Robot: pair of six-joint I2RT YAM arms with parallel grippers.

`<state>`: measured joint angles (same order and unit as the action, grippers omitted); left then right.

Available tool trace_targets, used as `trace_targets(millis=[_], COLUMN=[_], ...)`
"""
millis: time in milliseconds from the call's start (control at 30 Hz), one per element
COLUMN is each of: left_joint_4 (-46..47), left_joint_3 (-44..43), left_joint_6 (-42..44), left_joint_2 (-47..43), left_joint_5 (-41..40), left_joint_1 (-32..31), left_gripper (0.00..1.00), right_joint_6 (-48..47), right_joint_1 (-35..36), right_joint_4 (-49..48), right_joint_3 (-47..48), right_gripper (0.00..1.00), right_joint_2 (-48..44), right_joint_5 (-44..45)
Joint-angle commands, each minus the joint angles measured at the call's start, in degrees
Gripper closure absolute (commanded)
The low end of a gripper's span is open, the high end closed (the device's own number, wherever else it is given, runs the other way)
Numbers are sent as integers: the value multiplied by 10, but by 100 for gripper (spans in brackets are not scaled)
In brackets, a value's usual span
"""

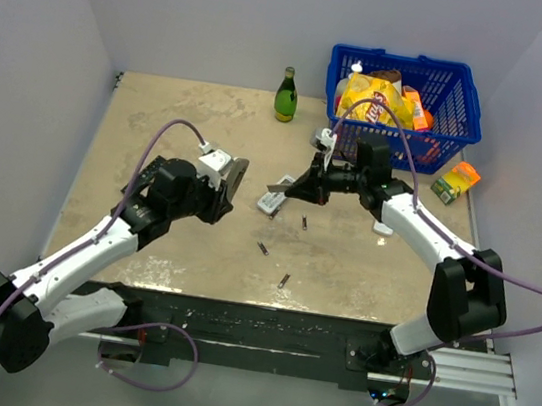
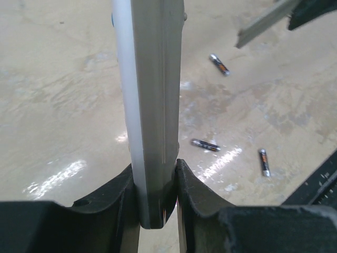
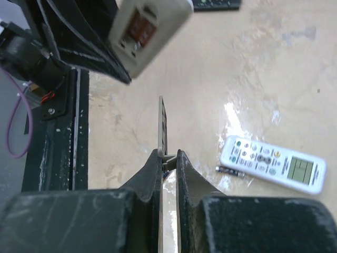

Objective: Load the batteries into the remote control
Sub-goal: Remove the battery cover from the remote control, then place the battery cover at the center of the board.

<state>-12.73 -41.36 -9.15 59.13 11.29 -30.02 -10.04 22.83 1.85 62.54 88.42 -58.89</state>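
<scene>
The remote's battery compartment is open and batteries lie loose. The right gripper moves back and down to the bare tabletop among them next, releasing the battery cover (image 1: 284,183).
My left gripper (image 1: 225,188) (image 2: 157,184) is shut on the remote control (image 1: 234,176) (image 2: 152,100) and holds it edge-on above the table, white face to the left and grey back to the right. In the right wrist view the remote's end (image 3: 147,26) shows an open battery compartment. My right gripper (image 1: 306,185) (image 3: 168,157) is shut on a thin grey battery cover (image 1: 284,183) (image 3: 162,126), just right of the remote. Three batteries (image 1: 303,223) (image 1: 263,248) (image 1: 283,281) lie loose on the table, and they also show in the left wrist view (image 2: 219,64) (image 2: 205,145) (image 2: 264,162).
Another white remote (image 1: 271,203) (image 3: 271,164) lies face up under the right gripper, with a battery (image 3: 231,171) beside it. A green bottle (image 1: 286,95) and a blue basket (image 1: 452,138) of snacks stand at the back. A small orange-and-green pack (image 1: 456,182) lies at the right. A black strip (image 3: 216,4) lies flat.
</scene>
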Motion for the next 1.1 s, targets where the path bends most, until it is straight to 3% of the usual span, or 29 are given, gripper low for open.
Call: trace_targets(millis=[0,233,400,567,767,967,1067], left_joint_4=[6,10,9,10,9,10,10], left_joint_3=[-22,-18,-19,-19,-19,-19,-19], left_joint_6=[-17,-18,-18,-18,-18,-18,-17], left_joint_2=[-37,-51,-52,-53,-50,-50,-49], left_joint_5=[-98,-102,-95,-88,-81,-77,-76], left_joint_1=[16,18,18,18,18,18,18], left_gripper=[100,100,100,100,100,100,100], right_joint_6=[80,200,221,244,237,237,238], right_joint_1=[-4,-22,-24,-28,-29,-29,-31], right_joint_4=[24,61,84,55,68,69,72], right_joint_3=[-26,-65,-118,-159,-157,-149,-149], right_gripper=[100,100,100,100,98,79,62], right_joint_2=[-22,10,33,79,104,138,134], right_joint_5=[102,146,167,133,186,221,242])
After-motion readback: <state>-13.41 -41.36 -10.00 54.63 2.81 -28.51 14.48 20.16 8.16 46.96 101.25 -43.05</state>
